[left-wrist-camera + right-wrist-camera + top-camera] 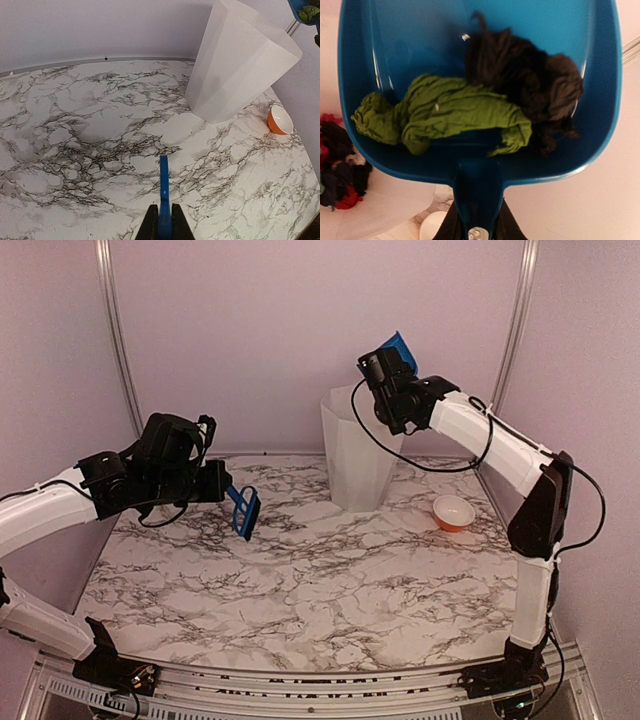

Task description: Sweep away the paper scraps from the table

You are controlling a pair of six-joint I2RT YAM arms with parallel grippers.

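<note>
I will next tip the scraps into the bin [360, 450] with my right gripper. Then I will lower it back to let go of the dustpan on the bare marble below it, nearer my base.
My right gripper [477, 227] is shut on the handle of the blue dustpan [410, 40] and holds it high over the white bin [360, 450]. A crumpled green paper scrap [445, 117] and black scraps [525, 75] lie in the pan. More black, red and pink scraps [340, 172] lie inside the bin below. My left gripper [164, 222] is shut on the blue brush [164, 185] and holds it above the table's [300, 580] left side. In the top view the brush [243, 510] hangs off the left gripper [222, 485]. No scraps show on the marble.
An orange bowl [454, 512] with a white inside stands on the table right of the bin; it also shows in the left wrist view [279, 120]. Pinkish walls close the back and sides. The bin [240, 65] stands at the back centre.
</note>
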